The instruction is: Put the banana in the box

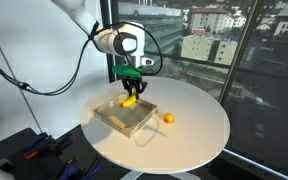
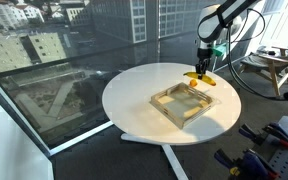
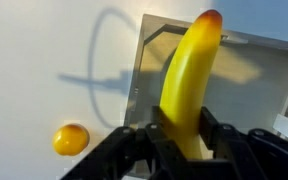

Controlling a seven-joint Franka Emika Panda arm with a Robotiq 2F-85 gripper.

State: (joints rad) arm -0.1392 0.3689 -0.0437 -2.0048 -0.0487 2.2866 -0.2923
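Observation:
My gripper is holding the banana (image 1: 130, 100) above the box, so next it will lower the banana toward the bottom of the box, inside the box's edge by the orange fruit, and let go of it.
My gripper (image 3: 184, 135) is shut on the yellow banana (image 3: 189, 75), which sticks out from between the fingers in the wrist view. In both exterior views the banana (image 1: 130, 100) (image 2: 199, 79) hangs in the gripper (image 1: 132, 92) (image 2: 203, 72) well above the box (image 1: 117, 120) (image 2: 170, 107), a shallow tan square tray on the round white table. The wrist view shows the box (image 3: 259, 70) under the banana, with its far left corner to the left of the fruit's tip.
A small round orange fruit (image 1: 168, 118) (image 3: 71, 139) lies on the white table (image 1: 199, 130) (image 2: 134, 100) beside the box. Tall windows stand behind the table. Cables hang from the arm, and dark equipment (image 2: 259, 150) sits beside the table.

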